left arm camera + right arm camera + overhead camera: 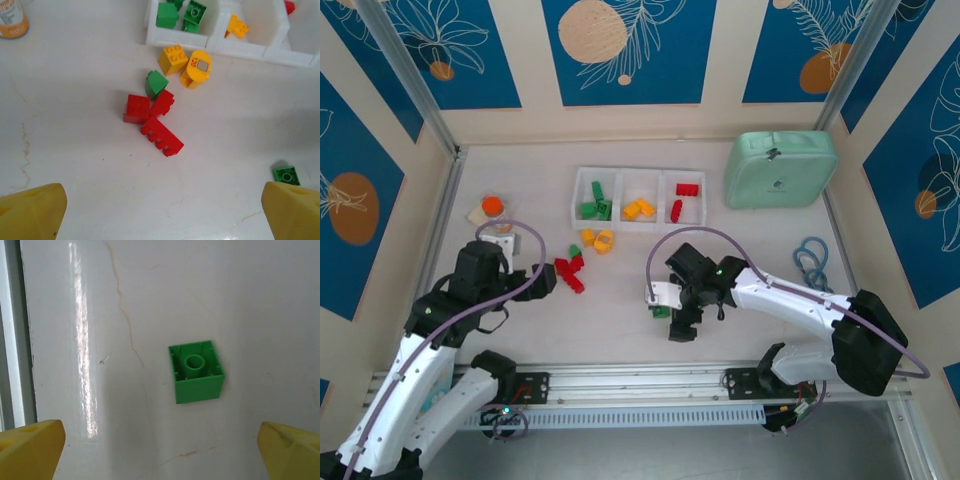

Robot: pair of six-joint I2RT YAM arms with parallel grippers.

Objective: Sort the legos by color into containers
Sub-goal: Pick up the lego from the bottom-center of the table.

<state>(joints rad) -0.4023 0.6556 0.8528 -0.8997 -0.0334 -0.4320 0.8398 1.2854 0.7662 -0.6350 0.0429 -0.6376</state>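
Next, my right gripper will lower and advance until its open fingers straddle the upside-down green brick (661, 312), since that lies below and ahead of its fingertips.
The white three-compartment tray (638, 177) holds green legos on the left, yellow-orange in the middle and red on the right. Loose on the table lie two yellow legos (597, 240) and a red cluster (570, 272). In the left wrist view the red bricks (152, 122), a green brick (156, 83) and the yellow ones (185, 64) lie ahead of my open left gripper (162, 215), short of the tray (220, 44). My left gripper (544, 282) stands just left of the red cluster. My right gripper (672, 312) hovers open over one upside-down green brick (196, 371), which lies apart from its fingertips (30, 447).
A mint-green case (780, 168) sits at the back right. A blue cable loop (812, 262) lies behind the right arm. At the left stands an orange-capped bottle (492, 207). A metal rail (640, 385) runs along the near edge.
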